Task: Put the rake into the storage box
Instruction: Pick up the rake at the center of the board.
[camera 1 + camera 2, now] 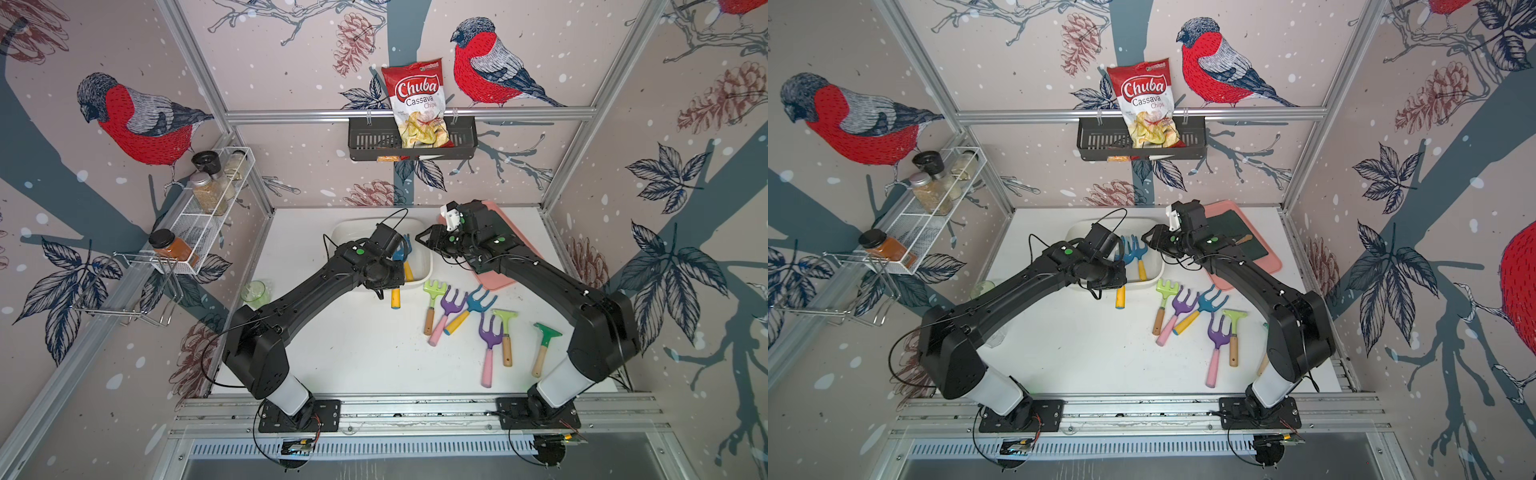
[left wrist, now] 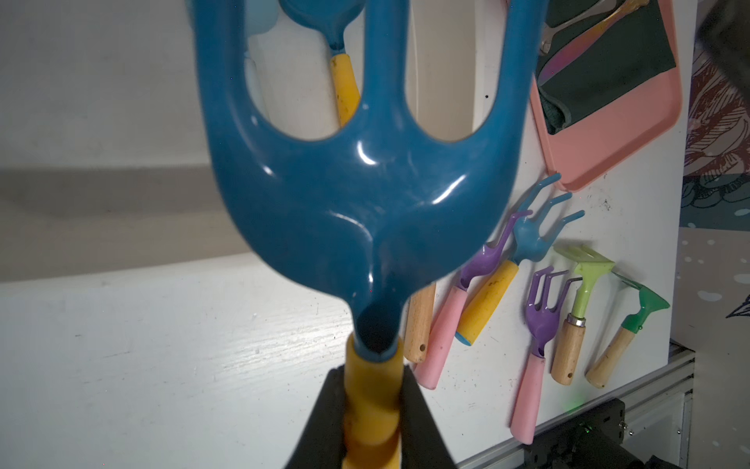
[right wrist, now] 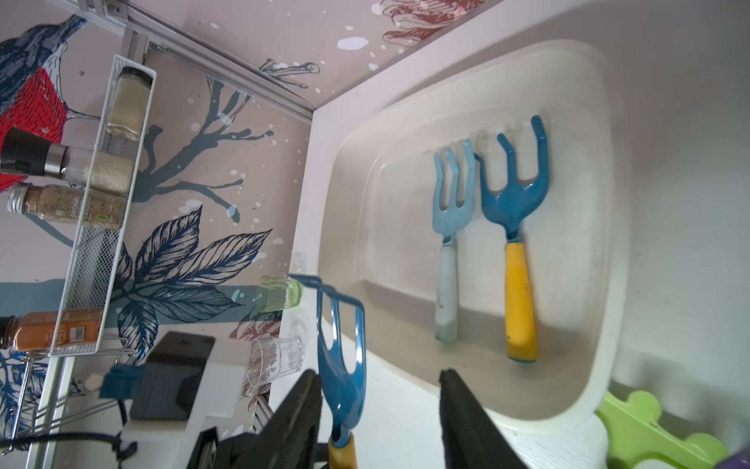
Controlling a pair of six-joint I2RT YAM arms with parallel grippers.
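Observation:
I will move my right gripper across the storage box toward my left gripper, onto the rake's blue part [image 1: 1118,251] beyond the yellow handle, because my left gripper occupies that handle.
My left gripper [image 2: 375,390] is shut on the yellow handle of a dark blue rake [image 2: 365,195]. In both top views this rake [image 1: 395,297] [image 1: 1120,297] hangs over the near rim of the white storage box [image 1: 345,228] [image 1: 1077,230]. Its head points in over the box and its handle end sticks out toward the front. A light blue rake [image 3: 450,203] and a blue, yellow-handled one [image 3: 513,195] lie inside the storage box [image 3: 604,170]. My right gripper [image 3: 381,375] [image 1: 426,241] is open at the box's right side. The held rake [image 3: 341,365] shows close beside one of its fingers.
Several more toy rakes [image 1: 451,301] [image 1: 490,332] and a green hoe [image 1: 546,332] lie on the table right of centre. A pink tray [image 1: 496,278] with dark cloth sits under my right arm. A green cup [image 1: 253,291] stands by my left arm. A black basket [image 1: 465,143] hangs on the back wall.

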